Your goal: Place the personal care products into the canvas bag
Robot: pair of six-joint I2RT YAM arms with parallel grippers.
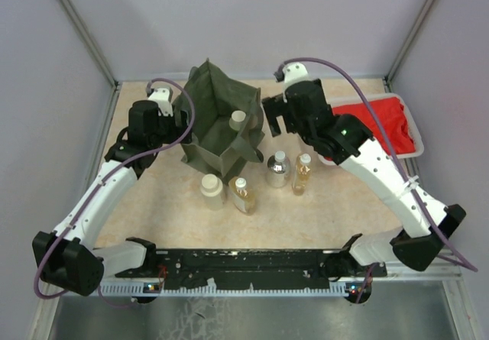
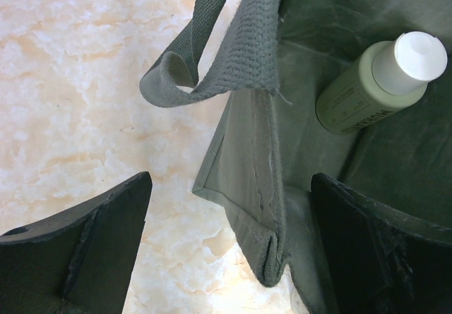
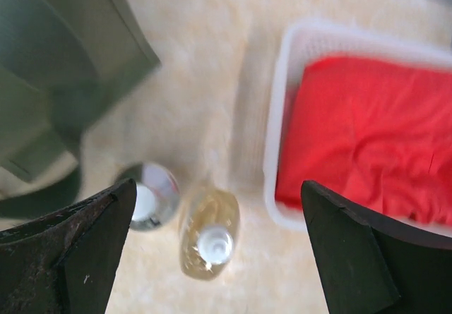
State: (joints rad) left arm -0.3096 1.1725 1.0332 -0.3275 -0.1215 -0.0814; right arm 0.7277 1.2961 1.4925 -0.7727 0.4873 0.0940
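Note:
My right gripper moves down and comes back next, one finger between the silvery bottle and the amber bottle by the tray (image 1: pixel 302 176) (image 3: pixel 210 235).
The dark olive canvas bag (image 1: pixel 221 122) stands open at the table's middle back, with one pale bottle (image 1: pixel 238 120) standing inside it. In the left wrist view that bottle (image 2: pixel 374 85) rests on the bag's floor (image 2: pixel 395 166). My left gripper (image 1: pixel 177 126) is open at the bag's left side, and a corner of the bag wall (image 2: pixel 247 187) lies between its wide-apart jaws (image 2: pixel 229 236). In front of the bag stand a beige bottle (image 1: pixel 212 191), an amber bottle (image 1: pixel 243 195), a silvery bottle (image 1: pixel 278 170) and a second amber bottle (image 1: pixel 302 173). My right gripper (image 1: pixel 271 114) is open and empty (image 3: pixel 217 187), high above the silvery bottle (image 3: pixel 148 195) and an amber bottle (image 3: pixel 210 233).
A white tray (image 1: pixel 416 130) holding a red cloth (image 1: pixel 374 122) sits at the back right, right of my right arm. In the right wrist view the tray's rim (image 3: pixel 282 116) runs close beside the amber bottle. A bag handle (image 2: pixel 191 74) loops out over the table.

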